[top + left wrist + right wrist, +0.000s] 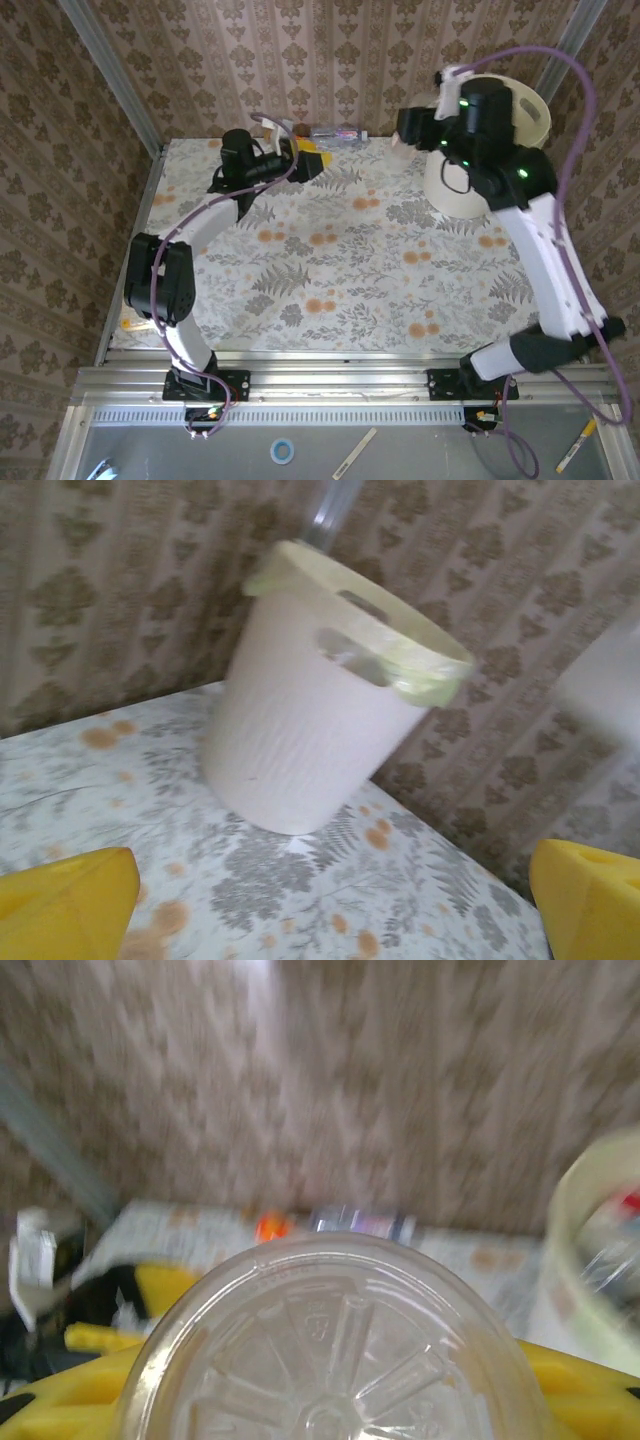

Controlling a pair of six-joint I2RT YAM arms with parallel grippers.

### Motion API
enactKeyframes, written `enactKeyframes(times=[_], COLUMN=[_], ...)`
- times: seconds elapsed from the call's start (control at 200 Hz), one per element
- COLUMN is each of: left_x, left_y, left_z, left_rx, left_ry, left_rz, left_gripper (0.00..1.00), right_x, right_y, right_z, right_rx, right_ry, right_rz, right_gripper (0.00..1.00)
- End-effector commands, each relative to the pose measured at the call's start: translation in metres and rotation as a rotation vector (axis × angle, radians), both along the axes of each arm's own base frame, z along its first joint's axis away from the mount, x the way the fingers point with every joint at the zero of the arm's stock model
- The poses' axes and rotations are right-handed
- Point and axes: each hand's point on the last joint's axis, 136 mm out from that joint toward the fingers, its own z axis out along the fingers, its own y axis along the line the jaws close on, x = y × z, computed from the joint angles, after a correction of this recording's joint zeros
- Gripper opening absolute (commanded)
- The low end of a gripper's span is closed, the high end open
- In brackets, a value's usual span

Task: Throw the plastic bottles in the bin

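The bin's opening (pixel 524 126) (pixel 610 1242) is beside my right gripper, so next I need to lift the gripper and swing it sideways over that opening to let go of the clear bottle.
My right gripper (pixel 402 140) is raised left of the bin (pixel 500 140) and is shut on a clear plastic bottle (pixel 330 1350). The bottle's ribbed base faces the right wrist camera between the yellow fingers (pixel 585 1380). The cream bin (pixel 590 1250), lined in pale yellow-green, holds bottles (pixel 620 1210). Another clear bottle (pixel 335 133) lies along the far table edge, with an orange one (pixel 298 128) beside it. My left gripper (pixel 305 158) hovers just in front of them, open. Its yellow fingers (pixel 70 900) stand wide apart with nothing between them, facing the bin (pixel 320 710).
Wallpapered walls close the table at the back and on both sides. A metal rail (pixel 125 260) runs along its left edge. A small yellow object (pixel 130 323) lies at the near left edge. A tape roll (pixel 283 452) sits on the shelf below the arm bases.
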Motion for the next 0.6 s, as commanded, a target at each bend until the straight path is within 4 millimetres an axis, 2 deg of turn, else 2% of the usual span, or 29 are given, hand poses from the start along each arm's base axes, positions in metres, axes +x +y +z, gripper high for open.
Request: enactKeyframes(times=[0.0,0.08,0.15,0.235,0.29,0.375,0.39,0.44,0.49,0.535,0.575,0.585,0.595], left_x=[-0.014,-0.014,-0.014,-0.012,-0.012,-0.012,-0.011,-0.011,-0.011,-0.011,-0.010,-0.010,-0.010], left_y=[0.004,0.006,0.007,0.008,0.009,0.009,0.009,0.010,0.010,0.010,0.011,0.011,0.011], left_z=[0.030,0.022,0.018,0.014,0.013,0.012,0.011,0.011,0.011,0.011,0.010,0.010,0.009], left_rx=[-0.001,0.026,0.034,0.038,0.040,0.042,0.043,0.047,0.052,0.055,0.059,0.061,0.063], left_ry=[-0.073,-0.061,-0.047,-0.038,-0.036,-0.030,-0.029,-0.028,-0.024,-0.021,-0.017,-0.017,-0.015], left_rz=[0.014,0.023,0.026,0.038,0.045,0.048,0.049,0.054,0.054,0.056,0.065,0.067,0.069], left_gripper=[1.00,1.00,1.00,1.00,1.00,1.00,1.00,1.00,1.00,1.00,1.00,1.00,1.00], right_x=[-0.032,-0.051,-0.060,-0.057,-0.047,-0.017,-0.001,0.027,0.053,0.066,0.077,0.082,0.081], right_y=[-0.051,-0.065,-0.073,-0.084,-0.097,-0.119,-0.122,-0.138,-0.155,-0.171,-0.177,-0.177,-0.178], right_z=[0.105,0.141,0.161,0.172,0.171,0.156,0.146,0.124,0.098,0.069,0.044,0.033,0.033], right_rx=[-0.074,-0.123,-0.166,-0.192,-0.182,-0.170,-0.178,-0.155,-0.107,-0.061,-0.047,-0.051,-0.044], right_ry=[-0.425,-0.605,-0.706,-0.735,-0.707,-0.608,-0.562,-0.443,-0.300,-0.150,-0.048,-0.011,-0.005], right_rz=[-0.218,-0.287,-0.345,-0.402,-0.446,-0.499,-0.507,-0.540,-0.559,-0.606,-0.612,-0.610,-0.611], right_gripper=[0.25,0.24,0.22,0.19,0.19,0.19,0.19,0.21,0.29,0.39,0.48,0.51,0.54])
